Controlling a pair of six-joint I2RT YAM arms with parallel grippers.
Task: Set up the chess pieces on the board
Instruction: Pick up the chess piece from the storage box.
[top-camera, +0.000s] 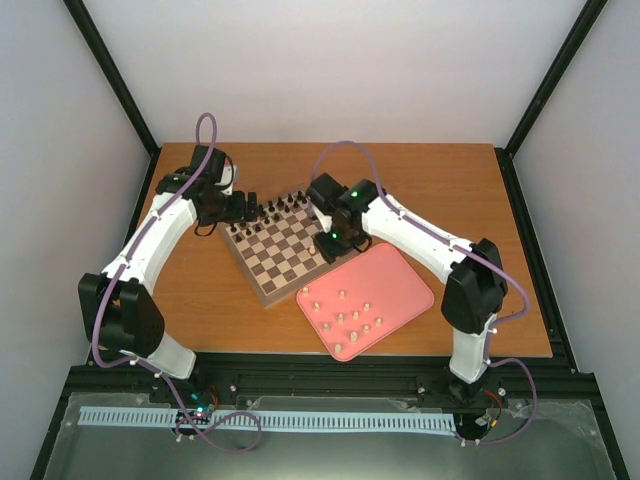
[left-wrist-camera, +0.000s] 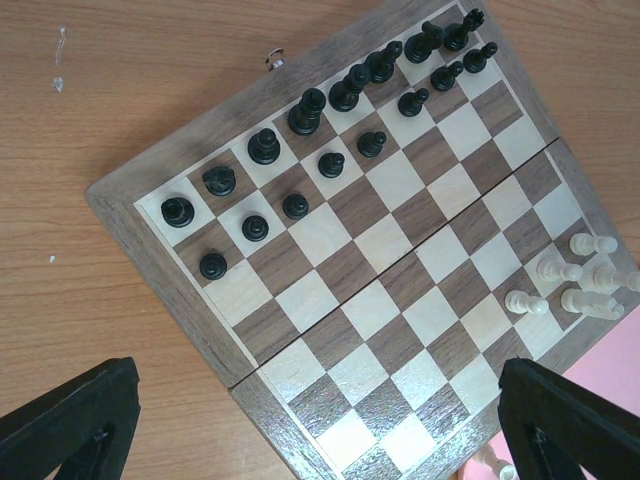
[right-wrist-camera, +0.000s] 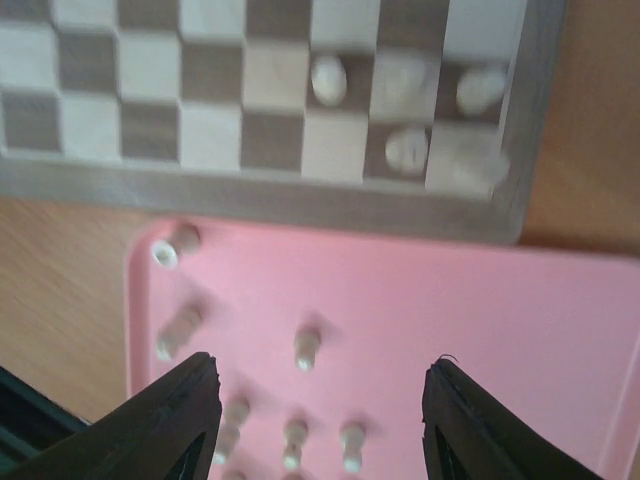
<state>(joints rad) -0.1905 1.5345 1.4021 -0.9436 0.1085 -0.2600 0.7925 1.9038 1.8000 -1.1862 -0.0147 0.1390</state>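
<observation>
My right gripper will next move back and down to one pale piece (top-camera: 342, 294) that sits apart on the tray, with empty space around it.
The board (top-camera: 290, 250) lies turned at an angle on the table. Several pale chess pieces (top-camera: 345, 318) lie on the pink tray (top-camera: 390, 275). A few more pale pieces (left-wrist-camera: 575, 280) stand on the board's corner by the tray, also seen blurred in the right wrist view (right-wrist-camera: 405, 100). My left gripper (left-wrist-camera: 320, 430) is open and empty by the board's (left-wrist-camera: 400, 270) far left corner. My right gripper (right-wrist-camera: 320, 420) is open and empty above the tray (right-wrist-camera: 480, 300), over several pale pieces (right-wrist-camera: 307, 348) lying there. The board's edge (right-wrist-camera: 250, 185) is just beyond.
Dark black pieces (left-wrist-camera: 330, 110) fill two rows on the board's far side, next to my left arm in the top view (top-camera: 275, 208). The tray touches the board's near right side. Bare orange-brown tabletop (top-camera: 200, 290) surrounds both.
</observation>
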